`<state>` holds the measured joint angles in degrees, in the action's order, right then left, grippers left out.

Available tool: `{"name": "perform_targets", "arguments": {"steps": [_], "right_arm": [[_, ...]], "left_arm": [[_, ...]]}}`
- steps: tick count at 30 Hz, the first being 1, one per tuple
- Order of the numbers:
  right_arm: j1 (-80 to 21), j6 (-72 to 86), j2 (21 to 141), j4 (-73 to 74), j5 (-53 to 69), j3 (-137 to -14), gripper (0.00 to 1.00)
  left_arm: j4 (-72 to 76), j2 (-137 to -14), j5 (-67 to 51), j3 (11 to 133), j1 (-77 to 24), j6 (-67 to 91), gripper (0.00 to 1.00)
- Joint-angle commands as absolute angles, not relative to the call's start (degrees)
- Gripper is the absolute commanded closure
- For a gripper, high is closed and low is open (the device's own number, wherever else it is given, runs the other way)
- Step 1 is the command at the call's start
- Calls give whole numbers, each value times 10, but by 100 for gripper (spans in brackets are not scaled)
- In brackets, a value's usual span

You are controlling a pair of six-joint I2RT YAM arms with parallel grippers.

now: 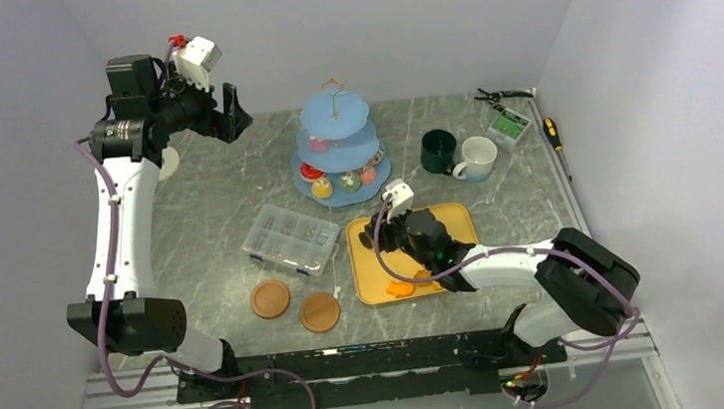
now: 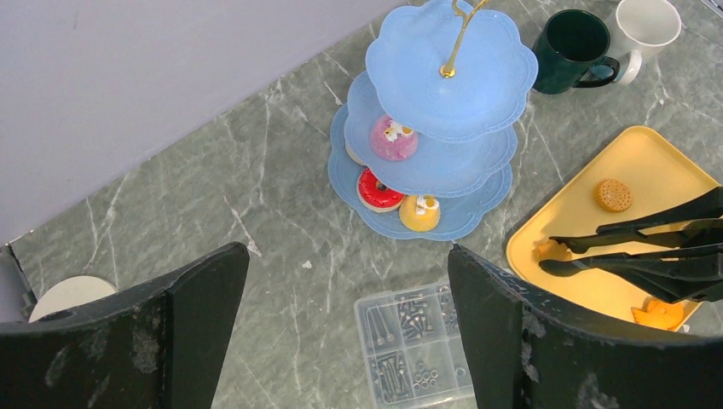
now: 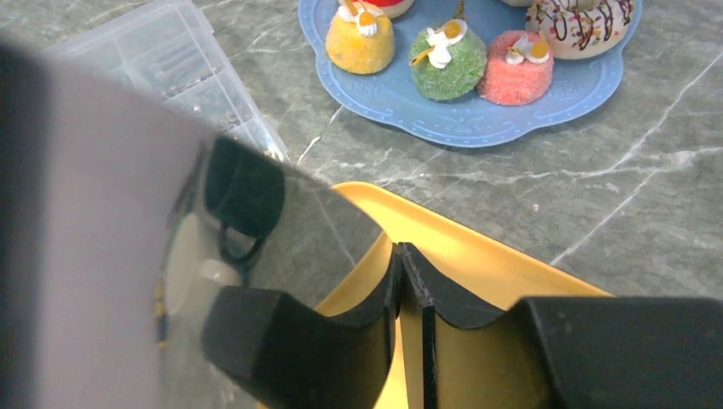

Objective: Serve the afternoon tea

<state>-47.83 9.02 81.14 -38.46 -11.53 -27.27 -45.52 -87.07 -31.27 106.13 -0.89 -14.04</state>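
The right gripper needs to move up off the tray [image 1: 454, 218] next and outward over the stand's middle level [image 1: 344, 156] to let go of the orange piece, because there is room beside the pink cake.
The light-blue three-tier stand [image 1: 336, 132] carries toy cakes: a pink one [image 2: 393, 139], a red doughnut [image 2: 378, 189] and a yellow cake [image 2: 419, 212]. On its bottom tier [image 3: 554, 106] sit green [image 3: 449, 61] and pink [image 3: 513, 75] cakes. A biscuit [image 2: 613, 195] and orange pieces [image 1: 403, 287] lie on the yellow tray [image 1: 454, 218]. The dark-green mug [image 1: 438, 150] and white mug [image 1: 479, 158] stand right of the stand. My right gripper [image 1: 403, 236] [image 3: 407, 285] is shut on black tongs [image 2: 648, 247], whose tips hold an orange piece over the tray. My left gripper [image 1: 227, 115] [image 2: 348, 256] hangs open, high at the back left.
A clear compartment box [image 1: 291, 238] of screws lies left of the tray. Two brown coasters [image 1: 270, 299] [image 1: 320, 312] sit near the front edge, a white disc [image 2: 68, 294] at the far left. Pliers [image 1: 500, 97] and a screwdriver [image 1: 554, 134] lie at the back right by the wall.
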Motion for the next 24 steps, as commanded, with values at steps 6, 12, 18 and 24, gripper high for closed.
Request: {"name": "perform_targets", "arguments": {"steps": [6, 12, 18, 24], "right_arm": [[-452, 50, 714, -342, -115, -350, 64], [-407, 27, 724, -321, -66, -437, 65], [-378, 24, 808, -333, -32, -528, 64], [-368, 34, 886, -358, -17, -583, 64]], "left_arm": [[-456, -858, -330, 1069, -6, -135, 7], [-455, -858, -328, 1069, -6, -136, 7], [-455, -859, -330, 1071, -6, -132, 7], [-455, -859, -326, 1073, -6, -137, 7]]}}
